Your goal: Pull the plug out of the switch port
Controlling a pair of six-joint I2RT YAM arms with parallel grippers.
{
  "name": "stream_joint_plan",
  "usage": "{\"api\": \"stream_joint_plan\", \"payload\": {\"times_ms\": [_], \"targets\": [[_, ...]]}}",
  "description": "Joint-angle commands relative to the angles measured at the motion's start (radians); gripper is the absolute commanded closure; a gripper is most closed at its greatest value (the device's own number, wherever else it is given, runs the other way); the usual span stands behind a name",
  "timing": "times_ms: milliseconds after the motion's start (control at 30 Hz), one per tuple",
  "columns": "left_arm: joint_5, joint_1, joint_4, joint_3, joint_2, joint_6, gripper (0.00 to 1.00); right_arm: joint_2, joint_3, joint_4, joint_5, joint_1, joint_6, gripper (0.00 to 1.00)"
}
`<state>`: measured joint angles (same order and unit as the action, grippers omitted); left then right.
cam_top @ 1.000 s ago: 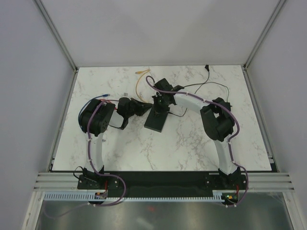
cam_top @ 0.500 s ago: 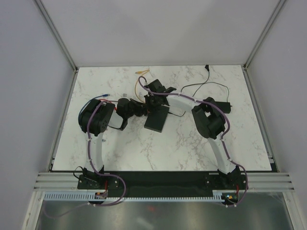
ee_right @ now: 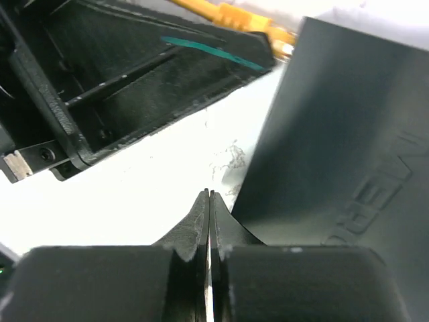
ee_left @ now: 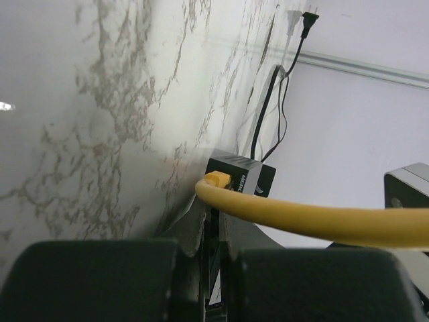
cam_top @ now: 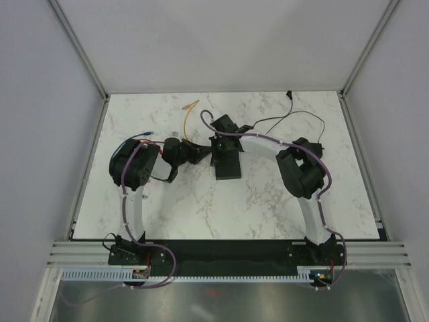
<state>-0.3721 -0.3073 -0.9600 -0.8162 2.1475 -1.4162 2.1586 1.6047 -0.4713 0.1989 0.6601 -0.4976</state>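
Note:
I should pull the plug off the switch with my left gripper, to the gripper's left in the top view, and let go of it, because marble clear of the switch is that way.
The black switch [cam_top: 228, 166] lies mid-table; the left wrist view shows its end face [ee_left: 251, 180]. An orange-yellow cable [ee_left: 322, 221] ends in the plug [ee_left: 218, 179], which sits against that face. In the right wrist view the plug [ee_right: 234, 17] reaches the far corner of the switch [ee_right: 335, 134]. I cannot tell whether it is seated in the port. My left gripper [ee_left: 214, 215] is shut, and the cable crosses just beyond its tips. My right gripper [ee_right: 209, 198] is shut and empty, with its tips on the marble beside the switch's edge. From above, both grippers [cam_top: 203, 152] [cam_top: 216, 147] crowd the switch's far end.
A black power cord [cam_top: 295, 121] runs from the switch to a wall plug [cam_top: 289, 95] at the back right. The yellow cable's loose end [cam_top: 190, 104] lies at the back. A blue-tipped cable [cam_top: 149, 133] lies by the left arm. Enclosure walls ring the marble table [cam_top: 268, 201].
The switch has turned from slanted to nearly square with the table. The right arm swung left, then back. The yellow cable's far loop has shifted left.

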Motion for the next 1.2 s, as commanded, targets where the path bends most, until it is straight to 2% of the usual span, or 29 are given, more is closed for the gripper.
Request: {"api": "stream_joint_plan", "payload": {"times_ms": [0,167,367,467,733,833,967,1167], "targets": [[0.088,0.039,0.052,0.026,0.014,0.025,0.98,0.012,0.038,-0.089,0.003,-0.059,-0.039,1.0],[0.081,0.028,0.098,0.052,-0.026,0.078,0.98,0.029,0.063,-0.089,0.036,-0.115,-0.156,1.0],[0.07,0.025,0.11,0.083,-0.055,0.117,0.98,0.004,0.089,-0.098,0.02,-0.163,-0.102,1.0],[0.065,0.025,0.06,0.084,-0.032,0.103,0.98,0.01,0.11,-0.086,0.085,-0.156,-0.104,1.0],[0.053,0.02,-0.034,0.114,-0.015,0.068,0.98,0.03,0.121,-0.075,0.138,-0.122,-0.073,0.97],[0.058,0.019,-0.016,0.109,-0.017,0.059,0.98,0.05,0.152,-0.072,0.146,-0.096,-0.068,0.98],[0.061,0.017,0.014,0.078,-0.003,0.025,0.98,0.099,0.204,-0.085,0.12,-0.045,-0.036,0.98],[0.065,0.013,0.023,0.075,0.002,-0.004,0.98,0.199,0.334,-0.211,0.005,-0.028,0.008,0.99]]}}
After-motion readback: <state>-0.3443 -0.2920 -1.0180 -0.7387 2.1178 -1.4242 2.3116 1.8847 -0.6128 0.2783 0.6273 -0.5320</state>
